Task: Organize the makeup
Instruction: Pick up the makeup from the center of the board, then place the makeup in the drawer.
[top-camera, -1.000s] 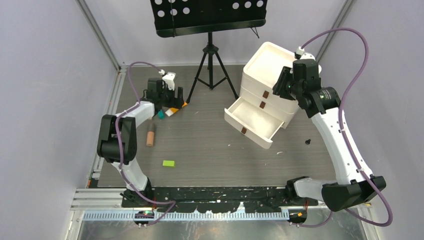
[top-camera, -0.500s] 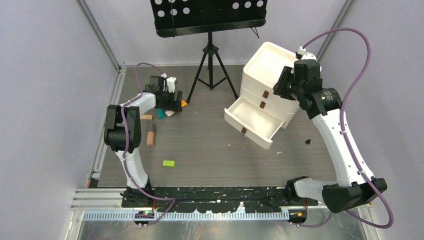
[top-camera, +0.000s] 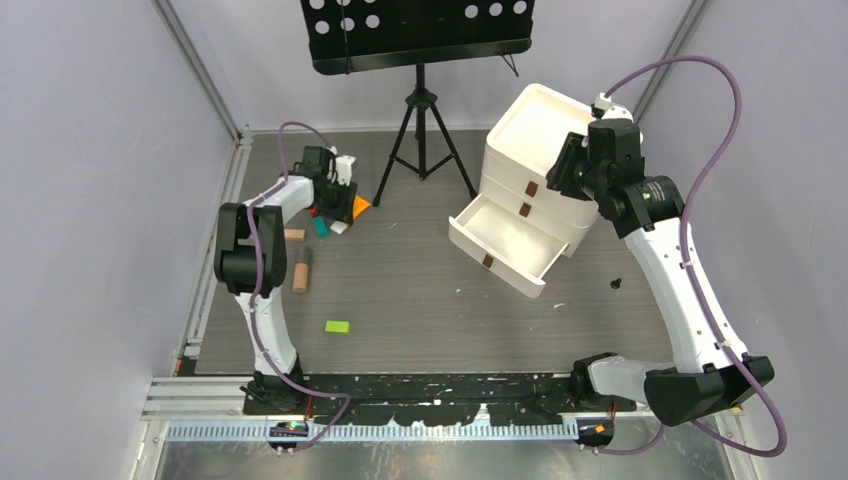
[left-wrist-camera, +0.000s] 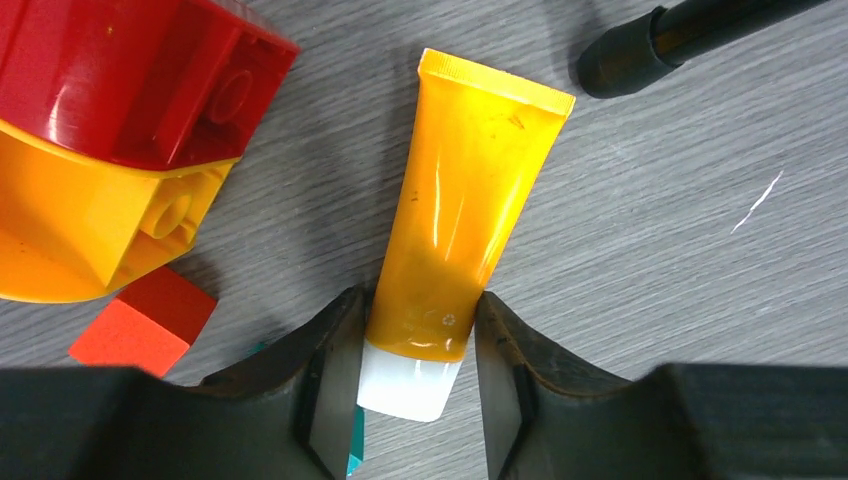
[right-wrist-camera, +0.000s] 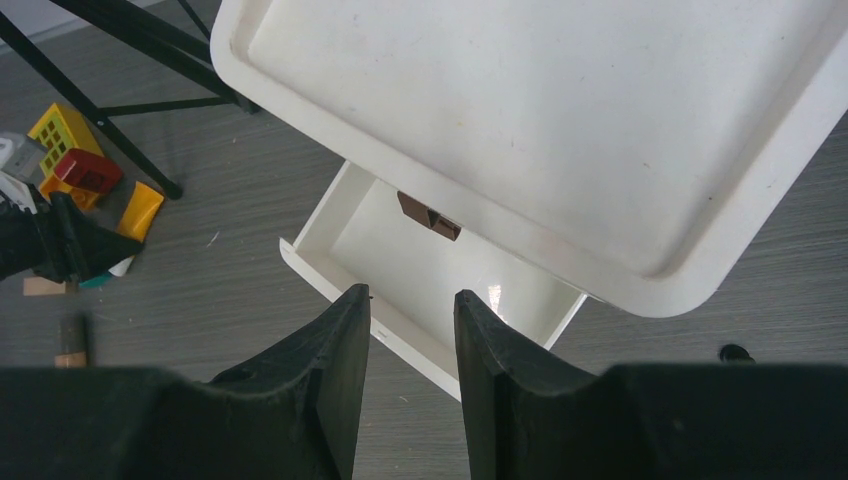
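I will lift my left gripper, carry the tube (top-camera: 359, 207) to the right in the top view and let go of it inside the bottom drawer (top-camera: 510, 240), because the drawer is open and empty.
An orange-yellow tube (left-wrist-camera: 465, 220) with a white cap lies flat on the grey table, cap toward my left wrist camera. My left gripper (left-wrist-camera: 420, 298) has both fingers pressed against the tube's sides just above the cap. From above, the left gripper (top-camera: 335, 200) sits at the far left and the tube (top-camera: 359, 207) pokes out to its right. A tan cylinder (top-camera: 300, 275) and a small tan piece (top-camera: 293, 234) lie nearer the left edge. My right gripper (right-wrist-camera: 412, 295) hangs open and empty above the white drawer box (top-camera: 530, 130). The tube (right-wrist-camera: 138, 212) also shows far left in the right wrist view.
A red block (left-wrist-camera: 130, 80) on a yellow block (left-wrist-camera: 80, 230) and a small red block (left-wrist-camera: 145, 325) crowd the tube's left side. A black tripod foot (left-wrist-camera: 630, 55) lies beyond it. The bottom drawer (top-camera: 505, 240) stands pulled out. A green block (top-camera: 337, 326) and a small black item (top-camera: 616, 283) lie apart.
My left arm has come down, and its gripper has closed in onto the orange-yellow tube. The right arm has not moved.
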